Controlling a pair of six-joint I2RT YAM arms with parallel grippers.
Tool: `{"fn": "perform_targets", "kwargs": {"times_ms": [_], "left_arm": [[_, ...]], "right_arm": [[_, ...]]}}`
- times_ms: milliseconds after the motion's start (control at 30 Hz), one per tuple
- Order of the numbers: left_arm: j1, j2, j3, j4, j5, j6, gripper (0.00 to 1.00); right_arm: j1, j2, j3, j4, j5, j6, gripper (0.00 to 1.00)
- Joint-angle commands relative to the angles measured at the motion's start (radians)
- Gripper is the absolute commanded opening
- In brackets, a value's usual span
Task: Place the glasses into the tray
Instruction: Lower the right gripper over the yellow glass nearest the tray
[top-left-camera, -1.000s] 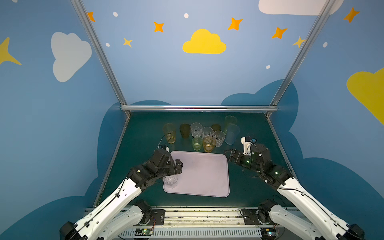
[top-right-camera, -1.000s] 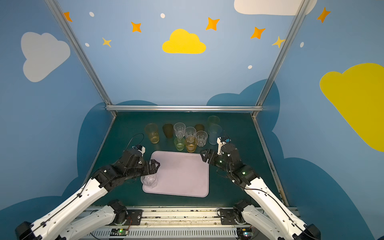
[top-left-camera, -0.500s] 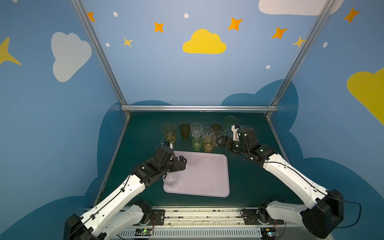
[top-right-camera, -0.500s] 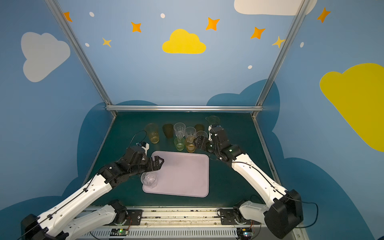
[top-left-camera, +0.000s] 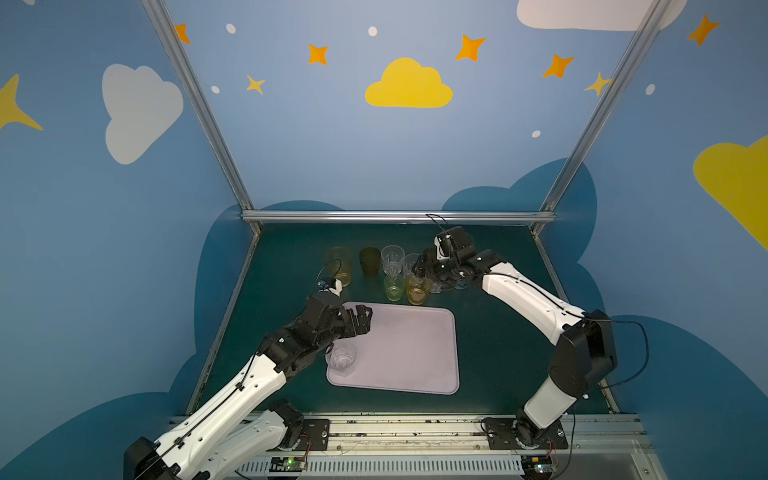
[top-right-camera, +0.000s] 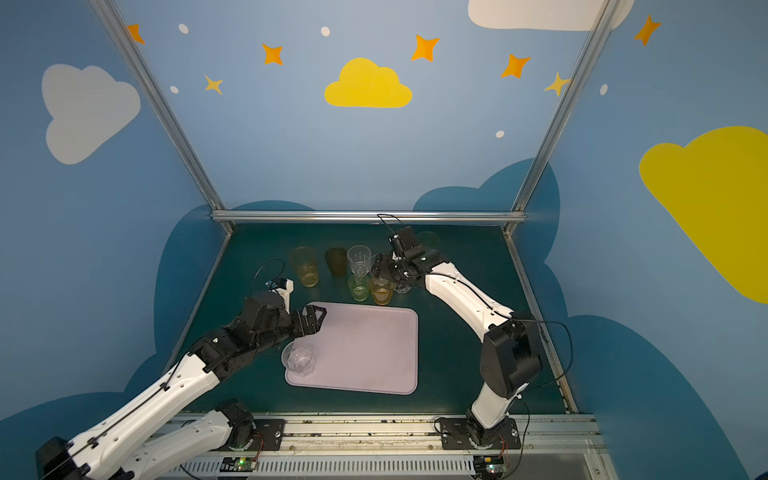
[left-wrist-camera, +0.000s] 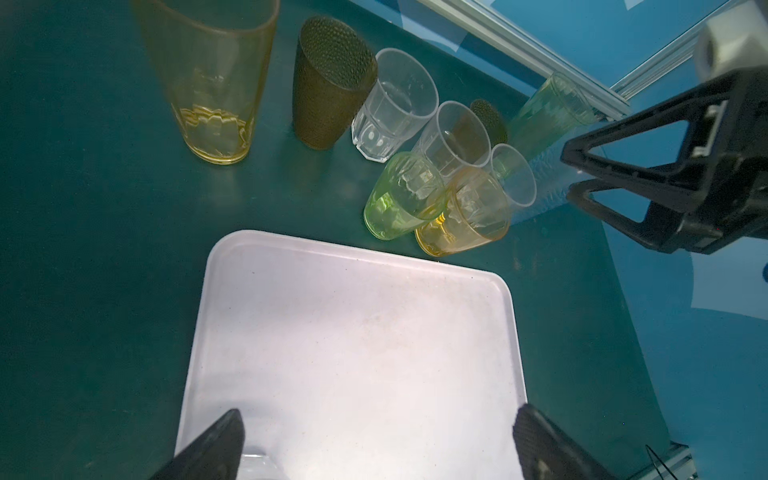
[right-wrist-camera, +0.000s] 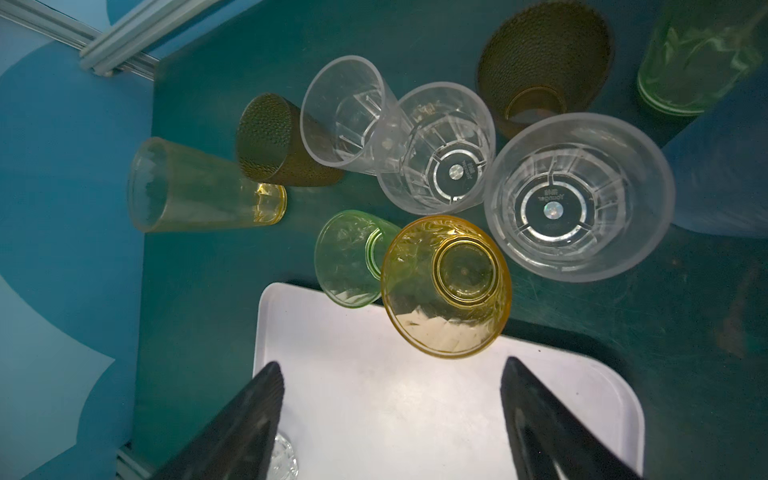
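The orange glass's rim (right-wrist-camera: 506, 315) lies below my right gripper's open fingers, so that gripper moves down onto it next, at the side away from the short green glass.
The pale lilac tray (top-left-camera: 409, 349) (top-right-camera: 370, 353) lies mid-table. One clear glass (top-left-camera: 341, 360) (top-right-camera: 299, 359) stands upright in its near left corner. My left gripper (top-left-camera: 357, 318) (left-wrist-camera: 378, 428) hovers open above the tray's far left part, holding nothing. Behind the tray stands a cluster of glasses: tall yellow (top-left-camera: 340, 266), brown (top-left-camera: 370, 261), clear (top-left-camera: 392, 259), short green (top-left-camera: 394, 286) and orange (top-left-camera: 417, 289). My right gripper (top-left-camera: 424, 270) (right-wrist-camera: 392, 386) hangs open over this cluster, just short of the orange glass (right-wrist-camera: 446, 286), with nothing between its fingers.
In the right wrist view more glasses crowd together: clear ones (right-wrist-camera: 577, 195) (right-wrist-camera: 436, 149), a second brown one (right-wrist-camera: 544, 62), a tall green one (right-wrist-camera: 702, 54) and a blue one (right-wrist-camera: 723, 166). The metal frame rail (top-left-camera: 397, 216) bounds the table's back.
My right arm has swung from beside the tray's right edge to above the glasses at the back. My left gripper has moved off the clear glass toward the tray's far edge.
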Motion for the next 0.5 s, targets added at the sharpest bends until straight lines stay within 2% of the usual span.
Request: {"fn": "perform_targets", "kwargs": {"times_ms": [0, 267, 367, 467], "left_arm": [[0.005, -0.007, -0.02, 0.015, -0.022, 0.027, 1.0], [0.005, 0.035, -0.033, 0.053, 0.031, 0.021, 1.0], [0.005, 0.04, -0.043, 0.067, 0.031, 0.022, 1.0], [0.004, 0.043, -0.045, 0.073, 0.032, 0.023, 1.0]], "right_arm": [[0.007, 0.021, 0.039, -0.08, 0.096, -0.014, 0.81], [0.015, 0.043, -0.007, -0.1, 0.182, 0.037, 0.74], [0.015, 0.049, -0.031, -0.091, 0.184, 0.047, 0.6], [0.016, 0.053, -0.045, -0.083, 0.178, 0.053, 0.53]]}}
